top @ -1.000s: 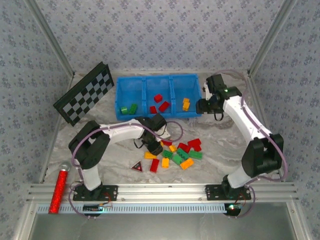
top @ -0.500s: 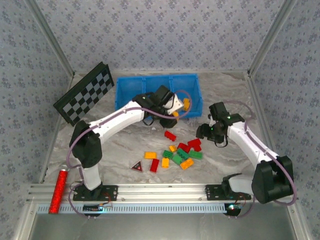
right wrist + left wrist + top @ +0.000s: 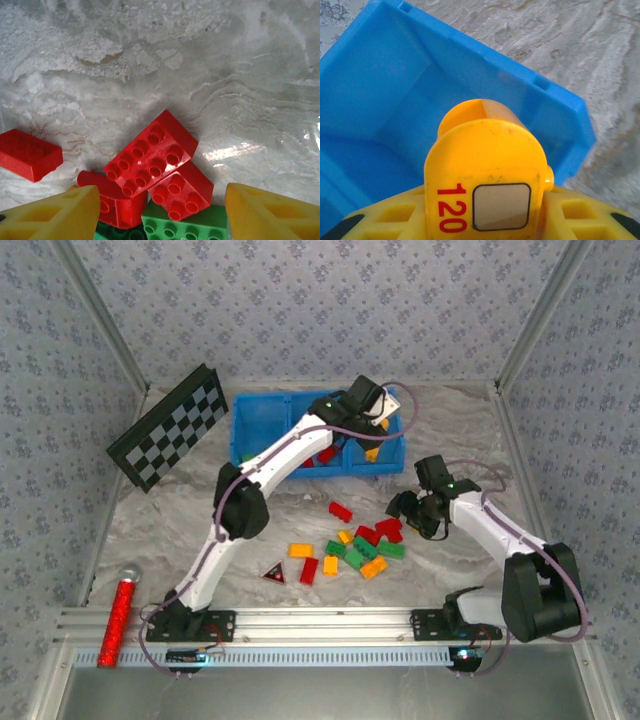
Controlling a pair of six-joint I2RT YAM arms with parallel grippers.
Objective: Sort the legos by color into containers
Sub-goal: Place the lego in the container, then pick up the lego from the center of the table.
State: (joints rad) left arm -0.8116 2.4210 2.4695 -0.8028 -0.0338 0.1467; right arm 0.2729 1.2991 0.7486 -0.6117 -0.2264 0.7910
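Observation:
I need to lower my left gripper into the blue bin's end section [image 3: 387, 454] [image 3: 422, 112] below it and let go of the lego there, because matching orange-yellow ones are inside.
My left gripper [image 3: 378, 416] is shut on an orange-yellow lego [image 3: 485, 150] printed "120", and holds it above the right compartment [image 3: 385, 100] of the blue bin [image 3: 262, 400]. In the top view the left compartment holds green legos [image 3: 250, 457], the middle one red [image 3: 326, 453] and the right one orange-yellow [image 3: 372, 453]. Several loose legos [image 3: 355, 558] in red, green and orange-yellow lie mid-table. My right gripper [image 3: 402, 508] hangs open just above that pile's right end. Its yellow fingers [image 3: 55, 215] straddle two red legos [image 3: 150, 155] stacked on a green one [image 3: 185, 226].
A black-and-white checkerboard [image 3: 170, 427] leans at the back left. A red glittery cylinder [image 3: 117, 615] lies at the front left. A small dark triangle [image 3: 273, 573] sits left of the pile, and a lone red lego [image 3: 341, 511] lies between pile and bin.
My left arm lifted an orange-yellow lego from the pile and carried it back to the bin's right compartment. My right arm swung from beside the bin down to the pile.

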